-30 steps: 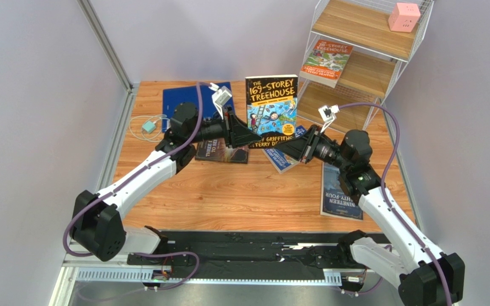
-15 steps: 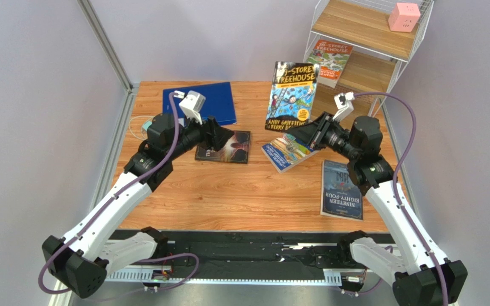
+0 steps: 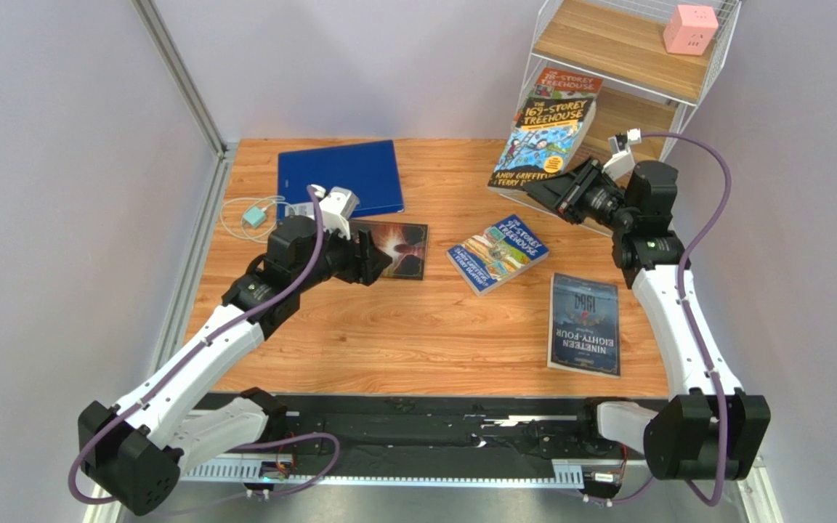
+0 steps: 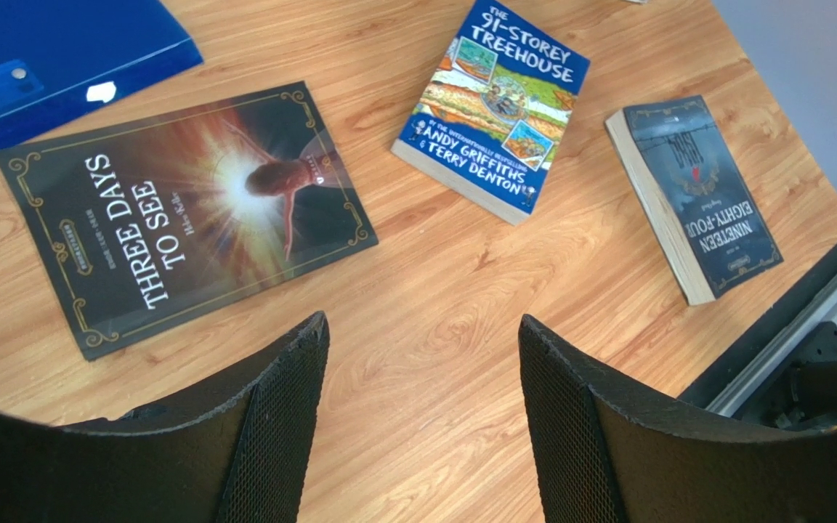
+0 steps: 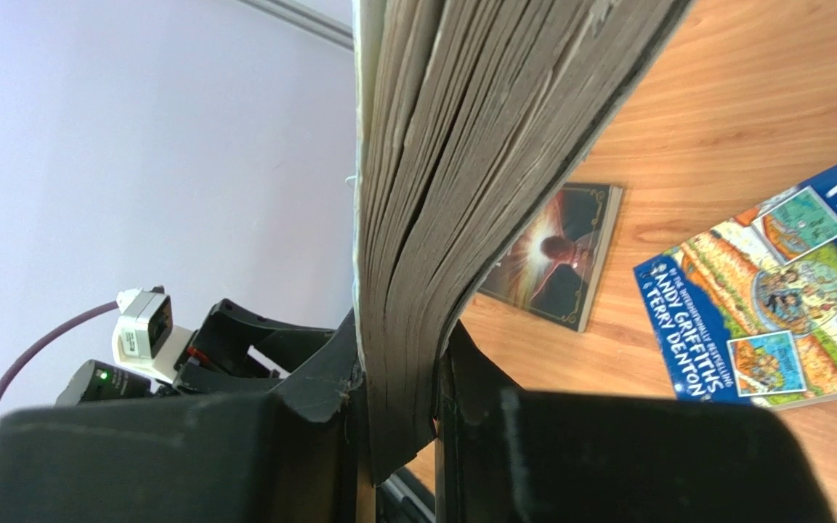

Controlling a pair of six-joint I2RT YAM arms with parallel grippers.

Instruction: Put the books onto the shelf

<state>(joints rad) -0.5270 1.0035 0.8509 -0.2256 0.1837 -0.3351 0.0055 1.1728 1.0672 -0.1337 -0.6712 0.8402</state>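
Observation:
The dark book's lower half still sticks out in front, so it moves outward next in my right gripper over the shelf's middle board (image 3: 619, 112) for release.
My right gripper (image 3: 560, 187) is shut on the lower edge of the dark "169-Storey Treehouse" book (image 3: 543, 140), holding it tilted in the air just in front of the white wire shelf (image 3: 632, 68). Its page block (image 5: 467, 131) fills the right wrist view, pinched in the right gripper (image 5: 401, 360). An orange Treehouse book (image 3: 565, 83) lies on the shelf's middle board. Flat on the table lie "Three Days to See" (image 4: 183, 213), the blue "91-Storey Treehouse" (image 4: 494, 104) and "Nineteen Eighty-Four" (image 4: 696, 196). My left gripper (image 4: 423, 338) hangs open and empty beside "Three Days to See" (image 3: 396, 248).
A large blue binder (image 3: 341, 177) lies at the table's back left, with a small teal device on a cable (image 3: 254, 217) beside it. A pink cube (image 3: 690, 28) sits on the top board. A black rail (image 3: 423, 420) runs along the near edge.
My left gripper let go of the dark Treehouse book, opened and drew back left and down. My right gripper carried the book up and right to the shelf front.

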